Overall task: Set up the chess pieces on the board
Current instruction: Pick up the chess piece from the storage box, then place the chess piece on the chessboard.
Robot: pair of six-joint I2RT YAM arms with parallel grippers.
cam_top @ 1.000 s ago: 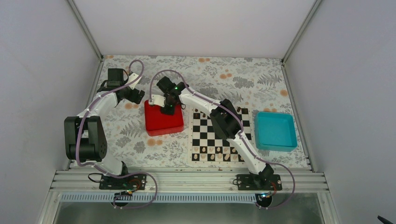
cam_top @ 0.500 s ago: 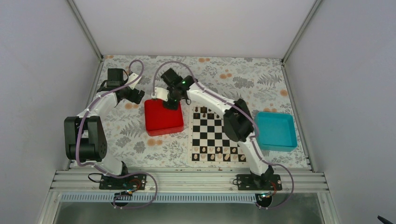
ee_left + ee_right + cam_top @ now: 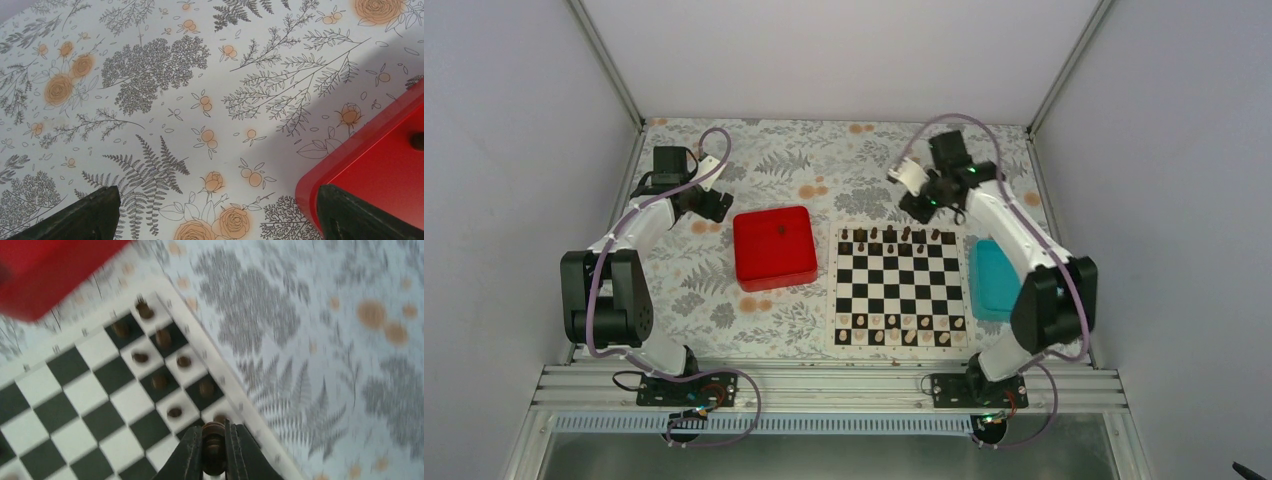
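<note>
The inner dark row stops short at the empty square. My right gripper needs to move back toward the teal tray first and then down to get there.
The board lies flat at the table's centre right, with several dark chess pieces on its far rows and pale pieces along the near row. My right gripper hangs above the middle of the board's far edge, shut on a dark brown chess piece; the board and several dark pieces show below it, blurred. One dark piece lies in the red tray. My left gripper is open and empty, left of the red tray, low over the cloth.
A teal tray stands right of the board, partly hidden by my right arm. Grey walls and metal rails close in the floral table at the back and sides.
My right gripper has swung from over the red tray to the right, across the board's far edge, carrying a dark piece. The left arm has not moved.
</note>
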